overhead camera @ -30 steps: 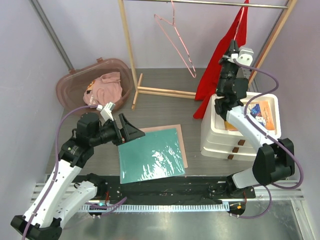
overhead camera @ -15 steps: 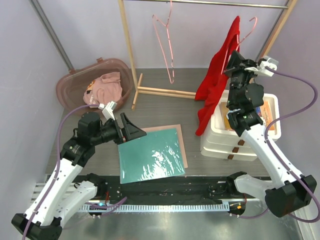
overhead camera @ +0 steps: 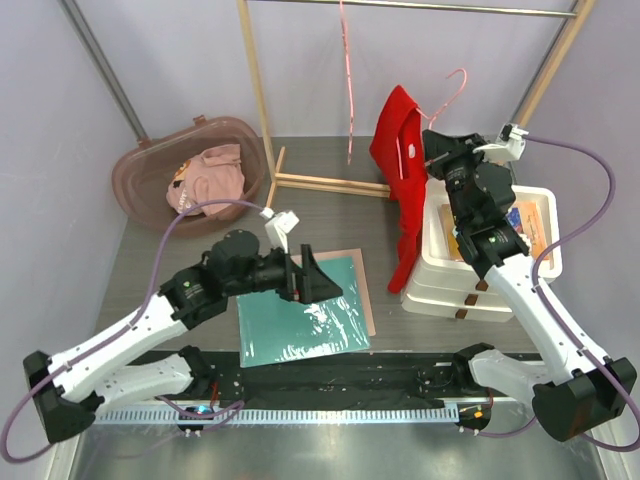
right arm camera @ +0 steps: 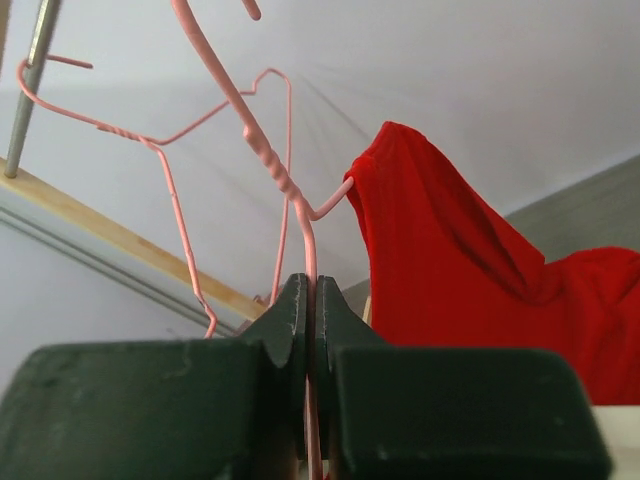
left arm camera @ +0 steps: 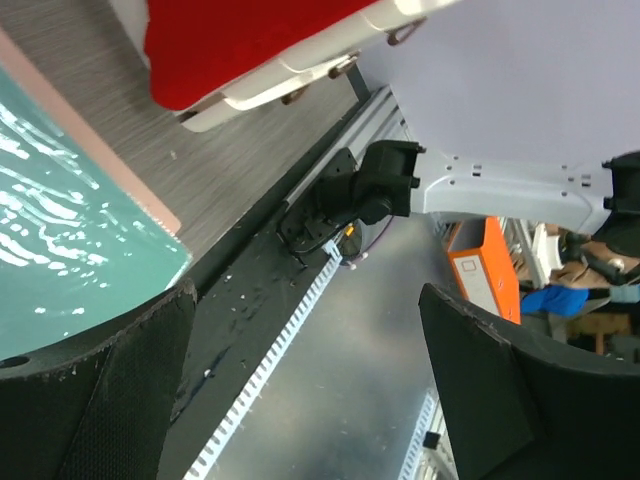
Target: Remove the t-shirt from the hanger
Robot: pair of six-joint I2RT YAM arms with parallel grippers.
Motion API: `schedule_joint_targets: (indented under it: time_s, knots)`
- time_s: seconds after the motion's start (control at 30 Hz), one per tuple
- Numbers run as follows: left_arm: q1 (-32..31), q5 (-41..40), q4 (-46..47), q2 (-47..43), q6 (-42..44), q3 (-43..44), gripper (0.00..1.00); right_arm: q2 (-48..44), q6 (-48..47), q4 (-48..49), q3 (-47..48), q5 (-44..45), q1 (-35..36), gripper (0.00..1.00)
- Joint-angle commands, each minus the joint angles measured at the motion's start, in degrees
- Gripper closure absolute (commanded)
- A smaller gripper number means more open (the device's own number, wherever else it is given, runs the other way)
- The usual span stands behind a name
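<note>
The red t-shirt's hanging hem is still beyond the open fingers of my left gripper, so my left gripper will move outward and to the right in the top view next, onto the hem.
The red t-shirt (overhead camera: 400, 165) hangs on a pink wire hanger (overhead camera: 455, 85), off the rail, above the left side of the white box. My right gripper (overhead camera: 430, 152) is shut on the hanger's wire just below its twisted neck; the right wrist view shows the wire (right arm camera: 311, 270) pinched between the jaws and the t-shirt (right arm camera: 450, 270) draped to the right. My left gripper (overhead camera: 322, 282) is open and empty over the green mat, left of and below the shirt's hem. In the left wrist view the gripper (left arm camera: 310, 400) has its jaws wide apart, with the shirt's hem (left arm camera: 230, 40) at the top.
A second, empty pink hanger (overhead camera: 347, 90) hangs from the rail of the wooden rack (overhead camera: 262, 110). A brown basket (overhead camera: 150, 160) with pink clothes sits at the back left. A stacked white box (overhead camera: 530, 235) stands at the right. A green mat (overhead camera: 300, 320) lies at centre.
My right arm has carried the hanger and shirt off the rail, leftward and lower. My left arm has reached right over the mat towards the shirt. The empty hanger has swung.
</note>
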Motion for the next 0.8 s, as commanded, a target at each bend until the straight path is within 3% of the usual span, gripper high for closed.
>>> schedule_joint_targets:
  time_s: [0.0,0.1,0.5,0.77]
  knots:
    - [-9.0,-15.4,6.5,3.7,8.1,7.1,0.09,-0.8,11.0,-4.5,4.0,-2.1,0.4,0.99]
    - [-11.5,-18.5,7.5,8.3,12.6,10.7,0.07,0.7,14.8,-7.5,6.5,0.5,0.8,0.99]
    - [-11.8,-25.7,11.2,23.5,25.9,22.8,0.03,5.3,20.0,-10.5,13.0,7.2,5.3,0.99]
    - [-11.8,-19.7,15.3,28.2,25.6,23.9,0.13,5.2,20.4,-9.7,12.0,8.9,6.4,0.99]
